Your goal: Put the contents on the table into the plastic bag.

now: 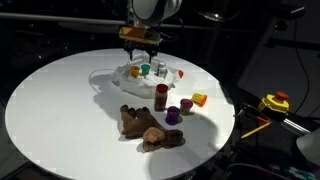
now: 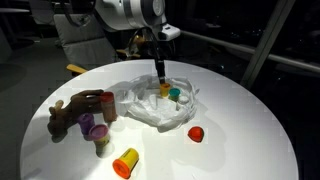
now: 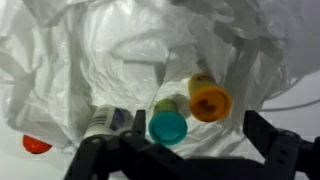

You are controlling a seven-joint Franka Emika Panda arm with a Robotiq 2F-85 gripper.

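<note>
Next, my gripper moves from the bag (image 1: 128, 76) to the brown bottle (image 1: 160, 97) beside the plush toy and lowers to its red cap, since that bottle still stands outside.
The clear plastic bag (image 1: 128, 76) lies crumpled on the round white table (image 1: 60, 100); it also shows in the other exterior view (image 2: 145, 108) and fills the wrist view (image 3: 120, 50). Inside it lie a teal-capped cup (image 3: 168, 126), an orange cup (image 3: 209, 101) and a white bottle (image 3: 104, 122). My gripper (image 1: 140, 45) hangs just above the bag, open and empty, seen too in an exterior view (image 2: 158, 68) and the wrist view (image 3: 185, 152). Outside the bag are a brown plush toy (image 1: 146, 126), a brown bottle (image 1: 160, 97), purple cups (image 1: 173, 115), an orange cup (image 1: 199, 98) and a red piece (image 2: 196, 133).
A yellow emergency-stop box (image 1: 275, 102) sits on a dark surface beyond the table edge. A yellow-orange cup (image 2: 125, 162) lies near the table's rim. Dark window frames and furniture surround the table.
</note>
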